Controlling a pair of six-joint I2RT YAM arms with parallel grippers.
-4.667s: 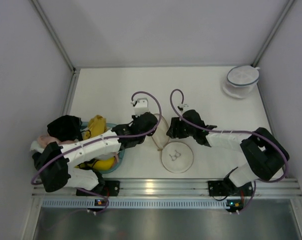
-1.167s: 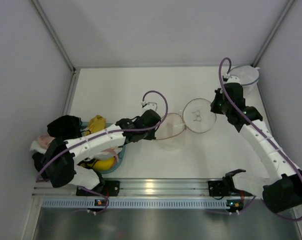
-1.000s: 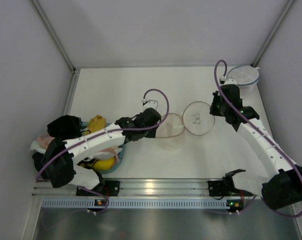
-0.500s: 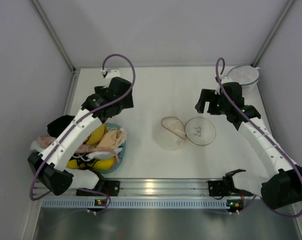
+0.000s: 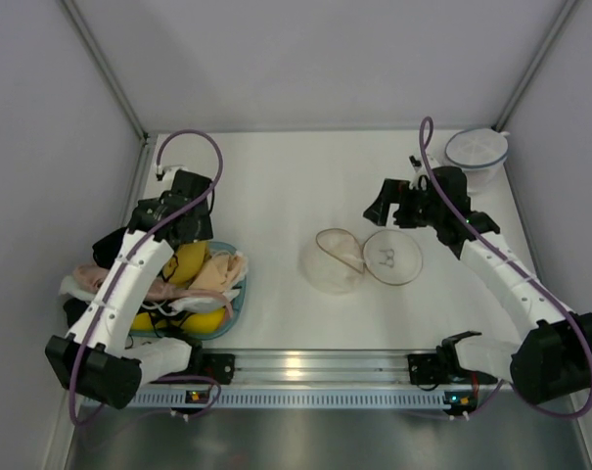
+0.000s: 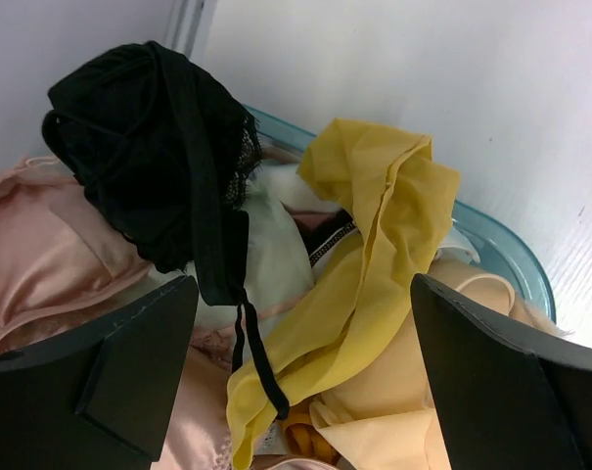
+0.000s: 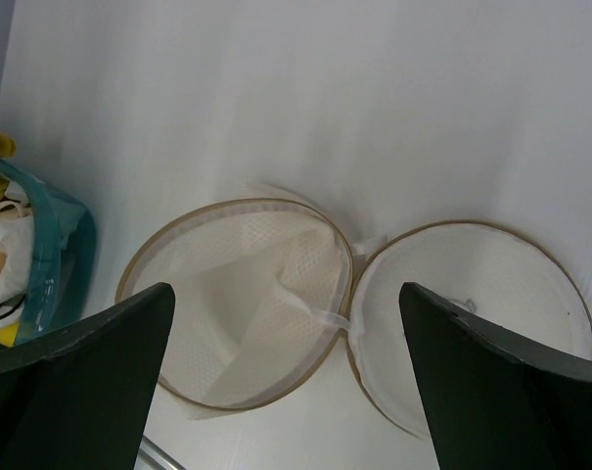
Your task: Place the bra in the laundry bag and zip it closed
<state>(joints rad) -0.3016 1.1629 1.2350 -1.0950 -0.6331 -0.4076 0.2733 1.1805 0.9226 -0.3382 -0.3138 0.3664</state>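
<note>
My left gripper moves down onto the yellow bra's lengthwise fold next and closes on the cloth, since the bra's middle part lies uncovered between its open fingers.
The laundry bag (image 5: pixel 332 262) lies open on the table's middle, its tan-rimmed base (image 7: pixel 207 284) on the left and its lid (image 7: pixel 472 313) with the small dark mark (image 5: pixel 389 255) hinged flat to the right. Nothing is inside it. The yellow bra (image 6: pixel 374 245) lies in the heap in the teal basket (image 5: pixel 235 297), partly under a black garment. My left gripper (image 5: pixel 173 220) hovers open above that heap (image 6: pixel 305 382), holding nothing. My right gripper (image 5: pixel 388 208) hangs open and empty just behind the bag (image 7: pixel 291 392).
A black lace garment (image 6: pixel 149 147) and peach garments (image 6: pixel 41 255) fill the basket beside the bra. A second round bag with a blue rim (image 5: pixel 477 152) sits at the back right corner. Walls close in the table on the left, right and back.
Both grippers have let go of the bag and opened. My left arm has swung left over the basket. The right gripper has drawn back a little, leaving the lid lying flat.
</note>
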